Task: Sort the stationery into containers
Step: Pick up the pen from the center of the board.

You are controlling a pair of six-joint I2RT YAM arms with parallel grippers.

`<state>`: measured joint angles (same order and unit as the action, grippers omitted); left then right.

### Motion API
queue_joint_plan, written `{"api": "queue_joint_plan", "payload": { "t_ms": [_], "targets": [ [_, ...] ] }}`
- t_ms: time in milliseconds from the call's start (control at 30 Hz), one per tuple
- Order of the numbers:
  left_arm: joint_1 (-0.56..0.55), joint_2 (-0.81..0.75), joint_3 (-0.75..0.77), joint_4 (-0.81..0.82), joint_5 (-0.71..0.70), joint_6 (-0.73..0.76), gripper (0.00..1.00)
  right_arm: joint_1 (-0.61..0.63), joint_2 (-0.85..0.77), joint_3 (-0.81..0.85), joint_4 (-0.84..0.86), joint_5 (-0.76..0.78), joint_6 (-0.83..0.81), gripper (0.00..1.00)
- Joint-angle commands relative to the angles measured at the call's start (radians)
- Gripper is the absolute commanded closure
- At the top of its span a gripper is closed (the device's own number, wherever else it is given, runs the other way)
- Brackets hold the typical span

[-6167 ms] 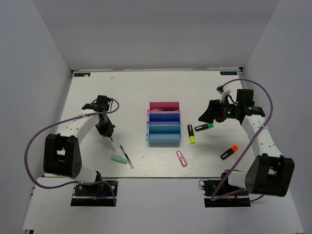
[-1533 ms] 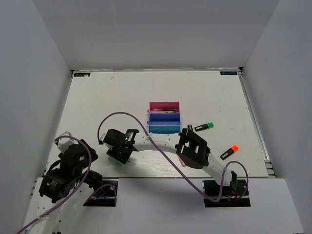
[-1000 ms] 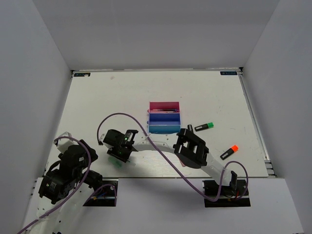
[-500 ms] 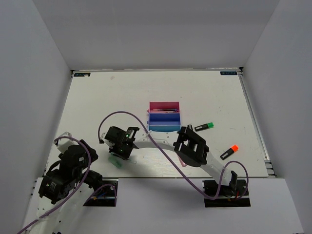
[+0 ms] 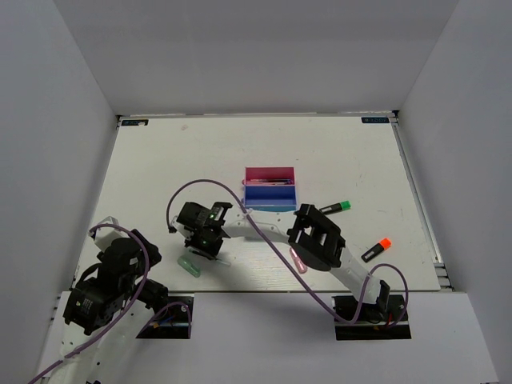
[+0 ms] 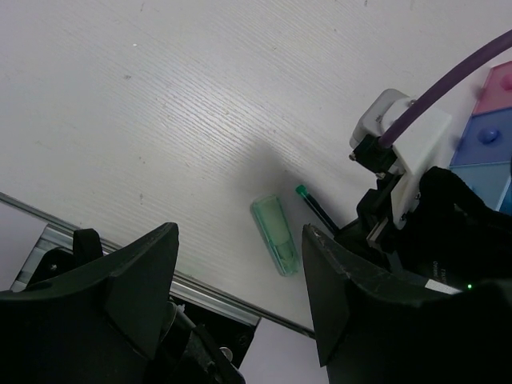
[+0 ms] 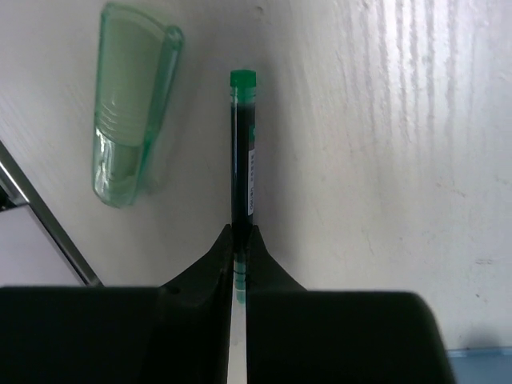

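The pink container (image 5: 270,175) lies outward and already has pens in it. I should next lift my right gripper outward, then lower it and release the pen there.
My right gripper (image 7: 240,240) is shut on a thin dark pen (image 7: 242,160) with a green tip, which sticks out straight ahead of the jaws. A mint-green stick (image 7: 132,104) lies on the table just to the pen's left. From above, the right gripper (image 5: 204,238) is stretched across to the near left, with the mint stick (image 5: 189,266) beside it. The joined containers (image 5: 270,192) stand mid-table: pink, dark blue, light blue. My left gripper (image 6: 240,304) is open and holds nothing, pulled back above the near edge and looking down on the mint stick (image 6: 276,234) and the pen (image 6: 316,210).
A green-capped highlighter (image 5: 336,208) and an orange-capped one (image 5: 374,250) lie right of the trays. A pink stick (image 5: 298,258) shows partly under the right arm. The right arm's purple cable (image 5: 240,210) arcs over the table's middle. The metal rail (image 6: 120,252) marks the near edge.
My right gripper has shut on the dark pen after moving far across to the left and down, beside the mint-green stick. The left arm has risen, pulled back and opened its gripper.
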<state>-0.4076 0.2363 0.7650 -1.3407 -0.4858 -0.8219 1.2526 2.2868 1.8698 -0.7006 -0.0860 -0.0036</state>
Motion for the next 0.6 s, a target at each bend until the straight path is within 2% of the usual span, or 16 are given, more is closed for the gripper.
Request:
{"api": "queue_joint_plan", "payload": {
  "t_ms": [0, 367, 567],
  "targets": [
    [0.004, 0.001, 0.007, -0.031, 0.007, -0.010, 0.27, -0.016, -0.081, 0.015, -0.039, 0.025, -0.036, 1.00],
    [0.004, 0.005, 0.000, -0.021, 0.023, -0.010, 0.28, -0.047, -0.183, 0.038, -0.048, 0.081, -0.088, 1.00],
    [0.004, 0.023, -0.010, -0.003, 0.045, -0.008, 0.28, -0.070, -0.271, 0.046, -0.039, 0.216, -0.165, 1.00]
  ]
}}
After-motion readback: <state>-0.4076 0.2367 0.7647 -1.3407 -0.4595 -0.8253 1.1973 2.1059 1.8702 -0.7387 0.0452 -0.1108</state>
